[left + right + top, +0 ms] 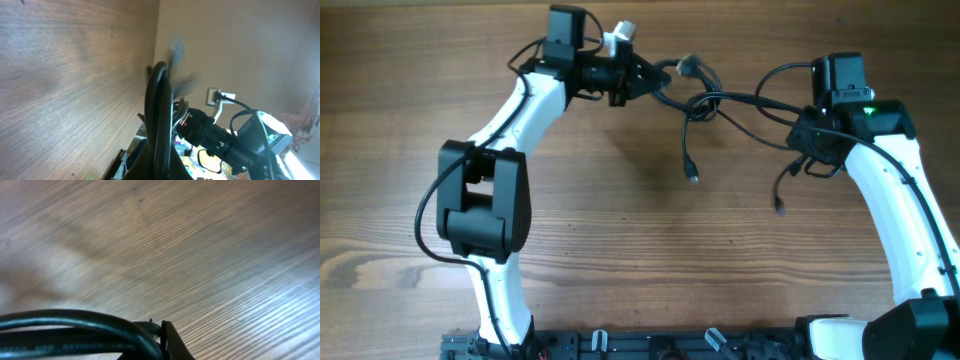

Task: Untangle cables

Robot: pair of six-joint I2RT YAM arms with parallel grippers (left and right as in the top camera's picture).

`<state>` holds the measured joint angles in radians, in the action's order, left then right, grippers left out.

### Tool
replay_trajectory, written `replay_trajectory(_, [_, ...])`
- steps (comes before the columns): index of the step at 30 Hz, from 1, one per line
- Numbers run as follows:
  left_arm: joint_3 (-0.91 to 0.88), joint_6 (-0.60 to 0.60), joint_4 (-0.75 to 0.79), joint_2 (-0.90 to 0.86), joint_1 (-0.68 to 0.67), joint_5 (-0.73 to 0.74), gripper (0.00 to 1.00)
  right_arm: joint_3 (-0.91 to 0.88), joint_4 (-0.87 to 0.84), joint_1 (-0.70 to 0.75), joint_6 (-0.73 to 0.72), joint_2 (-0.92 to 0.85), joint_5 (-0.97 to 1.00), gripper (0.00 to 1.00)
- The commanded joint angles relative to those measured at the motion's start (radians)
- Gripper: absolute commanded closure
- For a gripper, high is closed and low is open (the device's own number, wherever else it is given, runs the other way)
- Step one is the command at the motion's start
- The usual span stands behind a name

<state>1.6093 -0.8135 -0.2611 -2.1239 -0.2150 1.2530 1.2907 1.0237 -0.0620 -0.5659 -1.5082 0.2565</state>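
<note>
My right gripper is going to ease slightly outward and then open its fingers to release the cables, since the left gripper keeps holding them beyond the looped tangle.
The cables (pixel 720 103) are thin black cords strung in the air between my two grippers, with a tangle of loops near the middle (pixel 698 100) and plug ends hanging down (pixel 692 176). My left gripper (pixel 642 78) is shut on the cables at the far middle of the table; in the left wrist view a black cord (pixel 159 115) runs up out of the jaws. My right gripper (pixel 807 138) is shut on the cables at the right; the right wrist view shows black cords (pixel 75 330) held at its finger (pixel 170 340). Another plug end dangles near it (pixel 779 207).
The wooden table (pixel 640 250) spreads under both arms. The left arm's black elbow housing (pixel 480 200) stands at the left. A black rail (pixel 650 345) runs along the near edge. Beyond the table's edge the left wrist view shows a camera (pixel 220 140) and clutter.
</note>
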Motion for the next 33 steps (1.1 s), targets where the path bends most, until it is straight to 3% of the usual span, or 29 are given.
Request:
replay_trajectory(1, [0.008, 0.0, -0.007, 0.018, 0.107, -0.021, 0.96, -0.007, 0.009, 0.057, -0.144, 0.005, 0.266, 0.96])
replay_trajectory(10, [0.008, 0.127, -0.18, 0.018, 0.13, -0.058, 0.96, -0.007, -0.029, 0.064, -0.163, -0.057, 0.269, 0.91])
replay_trajectory(12, [0.008, 0.13, -0.2, 0.018, 0.13, -0.066, 0.96, -0.007, -0.084, 0.063, -0.027, -0.057, 0.119, 0.9])
replay_trajectory(15, [0.008, 0.134, -0.214, 0.018, 0.122, -0.069, 0.96, -0.007, -0.192, 0.063, 0.293, -0.057, -0.411, 0.68])
replay_trajectory(16, [0.008, 0.134, -0.221, 0.018, 0.114, -0.069, 0.96, -0.007, -0.217, 0.063, 0.352, -0.057, -0.576, 0.52])
replay_trajectory(18, [0.008, 0.134, -0.234, 0.018, 0.095, -0.069, 0.96, -0.007, -0.258, 0.06, 0.363, -0.057, -0.76, 0.4])
replay_trajectory(22, [0.008, 0.191, -0.274, 0.018, 0.043, -0.081, 0.96, -0.007, -0.275, 0.058, 0.301, -0.057, -0.792, 0.33])
replay_trajectory(30, [0.008, 0.196, -0.411, 0.018, 0.003, -0.305, 0.96, -0.01, -0.26, 0.045, 0.254, -0.059, -0.771, 0.32])
replay_trajectory(33, [0.008, 0.033, -0.402, 0.018, 0.002, -0.301, 0.96, -0.026, -0.262, 0.045, 0.206, -0.064, -0.766, 0.32])
